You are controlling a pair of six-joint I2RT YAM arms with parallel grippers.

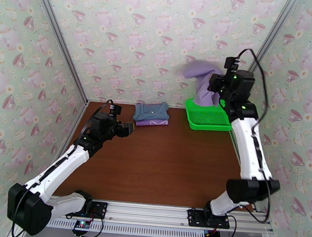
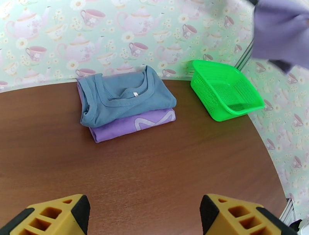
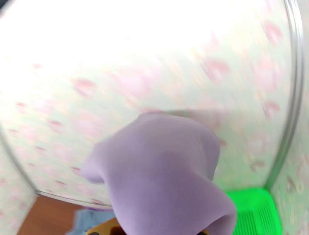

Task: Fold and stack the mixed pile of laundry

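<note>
My right gripper holds the pale lavender-grey garment [image 1: 202, 79] and next needs to swing back and down to release it, because the bare tabletop before the stack is below and back from the gripper.
A folded dusty blue-grey garment [image 1: 150, 111] [image 2: 123, 94] lies on top of the folded bright purple shirt [image 1: 153, 122] [image 2: 135, 124] at the back of the table; the shirt's white mark shows along its front edge. My left gripper [image 1: 129, 129] [image 2: 145, 216] hovers open in front of this stack, nothing between its yellow fingertips [image 2: 50, 216]. My right gripper [image 1: 213, 83] is raised high above the green basket, shut on the pale lavender-grey garment [image 1: 202, 79] [image 3: 166, 174] [image 2: 282, 31], which hangs from it and hides its fingers. The right wrist view is motion-blurred.
The green plastic mesh basket [image 1: 208, 116] [image 2: 226, 91] [image 3: 251, 210] stands at the back right by the wall, with nothing visible inside it. Bare brown tabletop [image 1: 161, 164] spreads in front of the stack. Patterned walls close in the back and both sides.
</note>
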